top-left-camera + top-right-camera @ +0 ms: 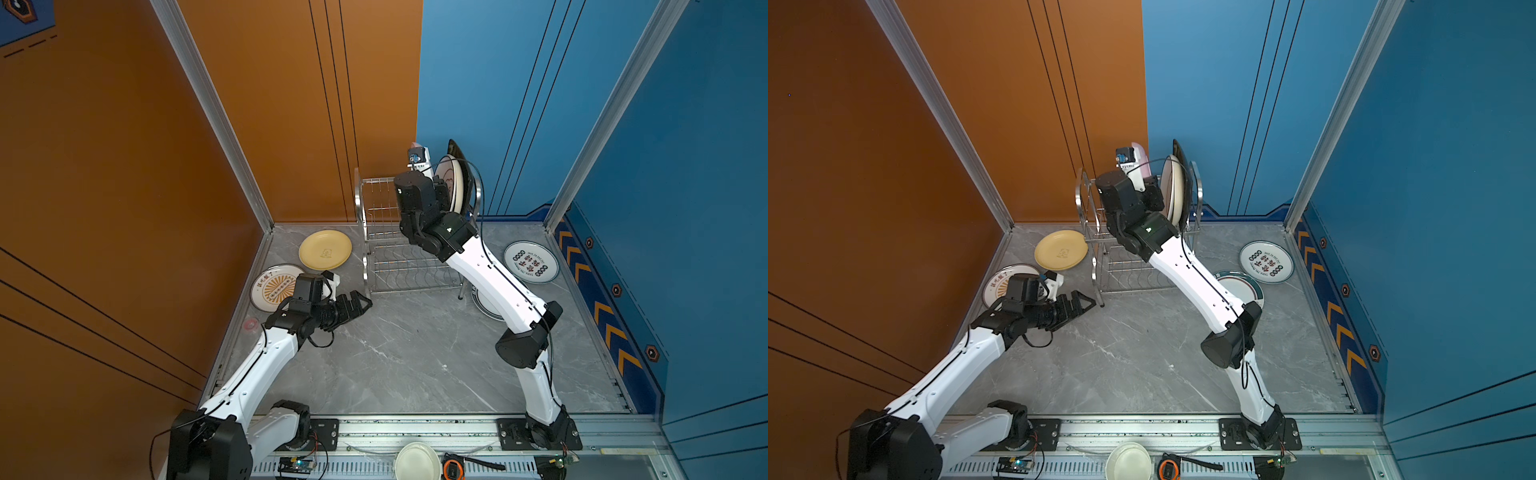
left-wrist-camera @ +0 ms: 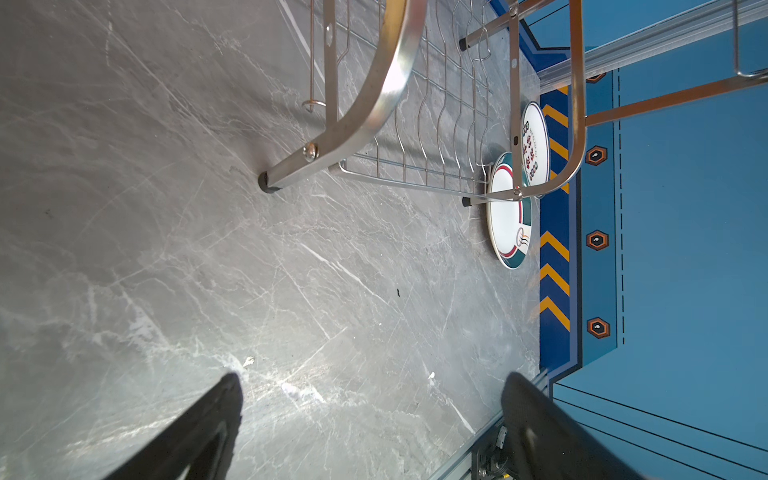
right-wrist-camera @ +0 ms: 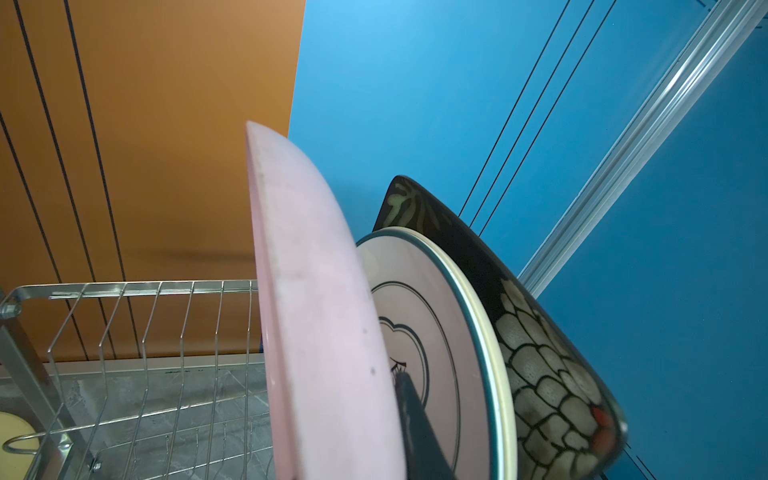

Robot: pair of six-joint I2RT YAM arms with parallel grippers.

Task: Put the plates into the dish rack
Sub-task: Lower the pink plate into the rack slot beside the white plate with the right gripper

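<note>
I need to lower my right gripper toward the cream ringed plate's face (image 1: 1167, 180) (image 3: 440, 320) and let go of the pink plate, because that face is beside the gripper and the upper level is below.
The steel dish rack (image 1: 376, 199) (image 1: 1096, 216) (image 3: 145, 316) stands at the back of the table. On its upper tier a cream ringed plate (image 3: 436, 316) (image 1: 455, 183) leans against a black square floral plate (image 3: 540, 353) (image 1: 1177, 149). My right gripper (image 3: 374, 395) (image 1: 1152, 191) is shut on a pink plate (image 3: 316, 316) (image 1: 1142, 160), held upright beside them. My left gripper (image 1: 365, 303) (image 2: 374, 382) hovers open and empty near the rack's front left leg. Flat on the table lie a yellow plate (image 1: 325, 249), a sunburst plate (image 1: 270, 284), a white lettered plate (image 1: 531, 262) and a green-rimmed plate (image 1: 1241, 286) (image 2: 507, 216).
A small white bowl (image 1: 417, 461) sits on the front rail beside an orange device (image 1: 453, 469). Orange and blue walls close in the table on the left, back and right. The right arm partly covers the green-rimmed plate in a top view.
</note>
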